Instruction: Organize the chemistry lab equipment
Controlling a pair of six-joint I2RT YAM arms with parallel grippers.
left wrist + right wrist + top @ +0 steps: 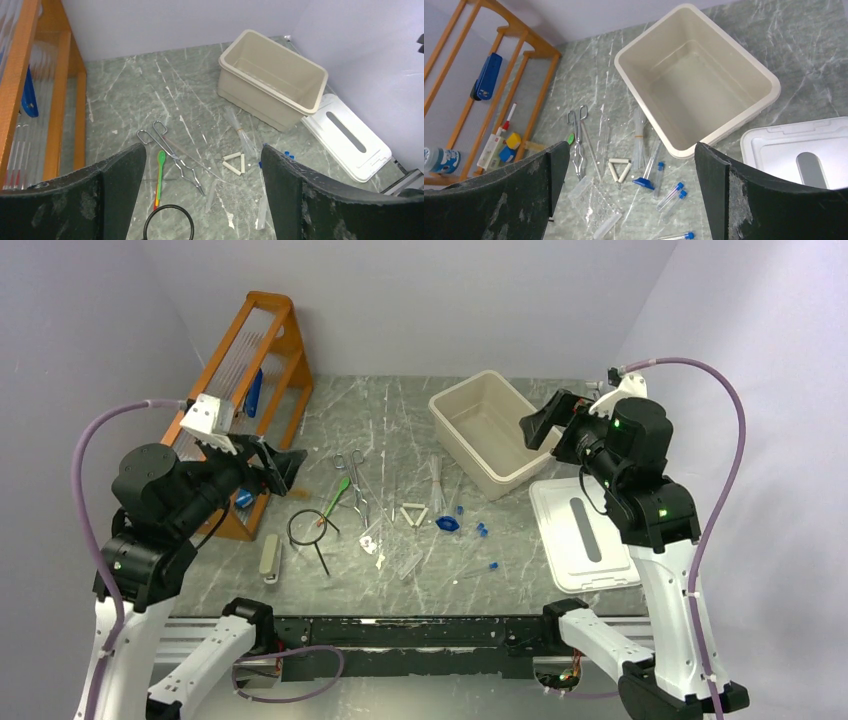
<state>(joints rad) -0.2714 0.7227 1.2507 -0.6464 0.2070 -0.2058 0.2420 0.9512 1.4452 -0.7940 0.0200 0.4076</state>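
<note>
I need to move my right gripper to the left in the top view, then down onto the ring's rim facing the forceps, because legs hold that rim up.
The loose lab items lie in the middle of the table: a black ring with three legs (307, 528), metal forceps (356, 480), a green-handled tool (337, 496), a white triangle (414, 515), clear thin tubes (438, 480) and small blue-capped tubes (482, 530). My left gripper (285, 468) is open and empty, raised to the left of them. In its wrist view (201, 150) the forceps (172, 155), green tool (160, 170) and triangle (235, 163) show between the jaws. My right gripper (540, 428) is open and empty above the bin's right side. Its wrist view (631, 147) shows the triangle (620, 169) and blue-capped tubes (671, 195).
An empty beige bin (490, 430) stands at the back right, with its white lid (583, 533) flat on the table to the right. The orange wooden rack (250, 380) stands at the back left. A grey oblong piece (270, 558) lies near the front left. A clear well plate (596, 197) lies among the items.
</note>
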